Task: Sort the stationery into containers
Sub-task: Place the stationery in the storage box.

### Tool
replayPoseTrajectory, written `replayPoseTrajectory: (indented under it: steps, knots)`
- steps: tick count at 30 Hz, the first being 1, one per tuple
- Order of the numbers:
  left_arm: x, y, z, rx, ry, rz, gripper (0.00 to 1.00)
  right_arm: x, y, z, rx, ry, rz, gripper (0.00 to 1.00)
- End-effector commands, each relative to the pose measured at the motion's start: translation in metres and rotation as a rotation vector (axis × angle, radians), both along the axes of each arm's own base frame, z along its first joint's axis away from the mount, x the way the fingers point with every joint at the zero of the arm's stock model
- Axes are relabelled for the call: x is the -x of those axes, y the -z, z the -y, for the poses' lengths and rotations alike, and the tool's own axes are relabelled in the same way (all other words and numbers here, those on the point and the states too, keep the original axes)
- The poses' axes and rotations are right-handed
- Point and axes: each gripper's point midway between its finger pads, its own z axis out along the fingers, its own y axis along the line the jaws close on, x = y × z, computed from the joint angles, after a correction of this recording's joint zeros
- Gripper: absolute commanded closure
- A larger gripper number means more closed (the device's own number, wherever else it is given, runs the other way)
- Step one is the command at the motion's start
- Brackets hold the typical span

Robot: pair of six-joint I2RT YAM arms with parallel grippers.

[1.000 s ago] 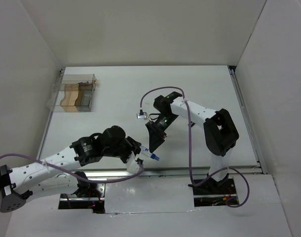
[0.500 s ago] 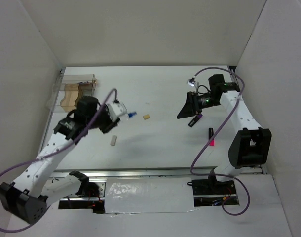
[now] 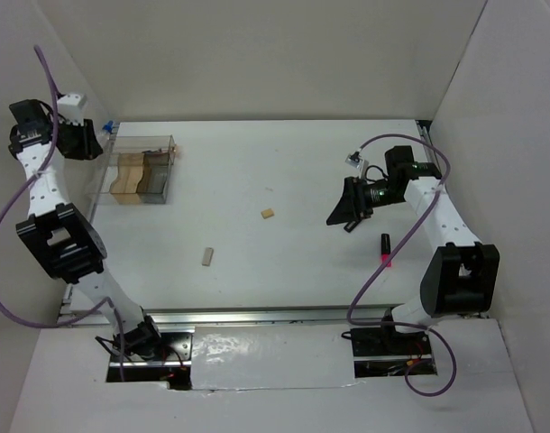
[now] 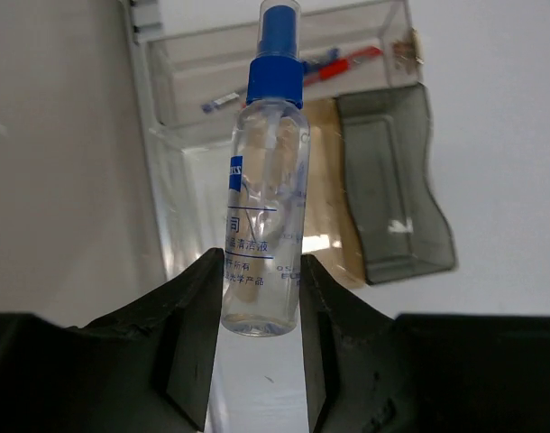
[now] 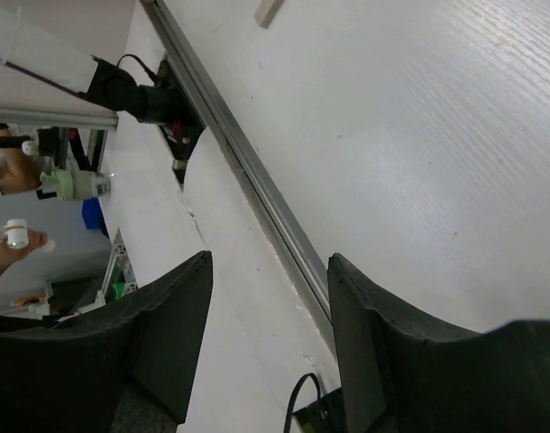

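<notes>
My left gripper is above a free space, so next it needs to go down with the spray bottle (image 4: 264,207) into the empty clear section (image 4: 203,200) of the box beside the tan insert and let go of it.
My left gripper (image 3: 92,141) is raised at the far left, shut on the clear blue-capped spray bottle. In the left wrist view the gripper (image 4: 261,269) holds the spray bottle above the clear compartment box (image 4: 158,90). A red pen (image 4: 349,63) and a blue pen (image 4: 221,102) lie in the box's far compartment. The box (image 3: 135,171) stands at the far left. Two tan eraser blocks (image 3: 268,214) (image 3: 208,257) lie mid-table. My right gripper (image 3: 343,211) (image 5: 268,269) is open and empty. A dark marker (image 3: 349,225) lies beside it, and a pink-black marker (image 3: 384,250) is nearby.
The box has a tan insert (image 3: 124,175) and a grey-brown insert (image 4: 394,194). White walls close in on the left, back and right. A metal rail (image 5: 257,180) runs along the table's near edge. One eraser block (image 5: 268,11) shows in the right wrist view.
My left arm has swung up and to the far left, carrying the spray bottle from mid-table to over the box. My right gripper has shifted right and away from the near edge.
</notes>
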Motion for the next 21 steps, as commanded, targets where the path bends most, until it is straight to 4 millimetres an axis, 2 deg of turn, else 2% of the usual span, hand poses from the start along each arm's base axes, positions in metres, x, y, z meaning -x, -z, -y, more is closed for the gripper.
replayPoseTrajectory:
  steps: [1,2,3,4,5,8,11,18,21]
  knots:
    - [-0.019,-0.017,-0.019,0.000,0.060,0.041,1.00,-0.003,-0.010,-0.003,-0.002,-0.009,0.082,0.40]
    - [-0.022,0.004,-0.032,0.027,0.051,0.006,1.00,-0.002,-0.010,-0.004,-0.003,-0.011,0.085,0.40]
    - [-0.028,-0.004,-0.040,0.012,0.053,0.028,1.00,-0.002,-0.009,-0.004,-0.001,-0.011,0.084,0.40]
    - [-0.031,-0.001,-0.045,0.012,0.043,0.022,1.00,-0.001,-0.008,-0.004,0.003,-0.012,0.087,0.40]
    - [-0.032,0.016,-0.054,0.010,0.023,-0.018,1.00,-0.001,-0.006,-0.004,0.003,-0.012,0.080,0.40]
    - [-0.035,0.031,-0.069,-0.021,-0.003,-0.038,1.00,0.001,-0.003,-0.004,0.009,-0.016,0.074,0.40]
    - [-0.029,0.057,-0.074,-0.001,-0.031,-0.088,1.00,0.000,-0.002,-0.004,0.007,-0.013,0.076,0.40]
    - [-0.020,0.090,-0.084,0.050,-0.128,-0.155,1.00,-0.003,0.004,-0.004,0.007,-0.012,0.051,0.41]
    - [-0.017,0.099,-0.088,0.051,-0.167,-0.168,0.99,-0.004,0.004,-0.004,0.005,-0.010,0.056,0.41]
